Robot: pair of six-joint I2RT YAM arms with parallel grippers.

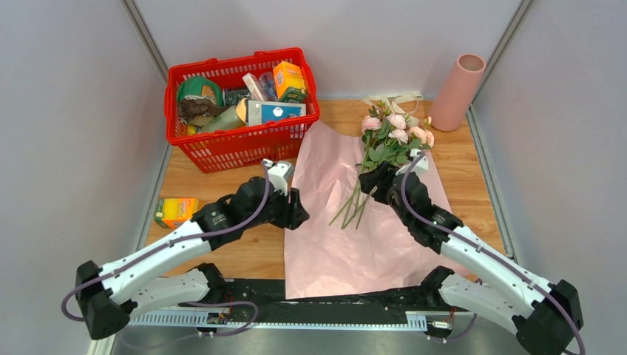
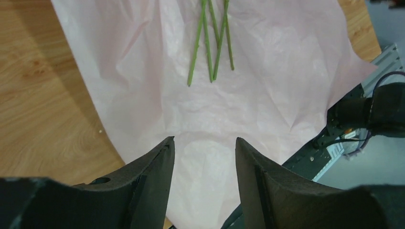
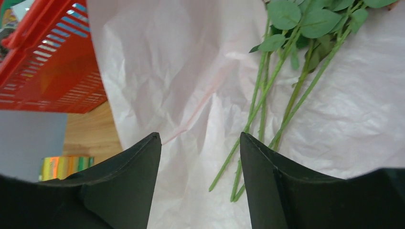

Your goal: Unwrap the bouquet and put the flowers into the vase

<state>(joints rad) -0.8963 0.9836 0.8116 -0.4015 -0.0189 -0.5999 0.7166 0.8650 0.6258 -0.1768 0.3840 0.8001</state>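
Observation:
My right gripper goes down and toward the right in the wrist view next, around the stem by its lowest leaves, since that stem crosses over the others.
The bouquet's paper (image 1: 347,237) lies unfolded and flat on the table, pink side up. The flowers (image 1: 392,137) lie loose on it, pink blooms toward the back right and green stems (image 1: 353,207) pointing to the near left. The salmon-pink vase (image 1: 457,92) stands in the back right corner. My right gripper (image 1: 373,181) hovers open over the stems (image 3: 260,109), holding nothing; the stems run past its right finger (image 3: 267,167). My left gripper (image 1: 297,212) is open over the paper's left part (image 2: 267,71), with the stem ends (image 2: 210,43) ahead of it.
A red basket (image 1: 240,111) full of groceries stands at the back left, touching the paper's corner. A yellow-orange box (image 1: 176,211) lies by the left wall. A cream ribbon (image 1: 399,97) lies behind the blooms. The metal rail (image 1: 296,314) runs along the near edge.

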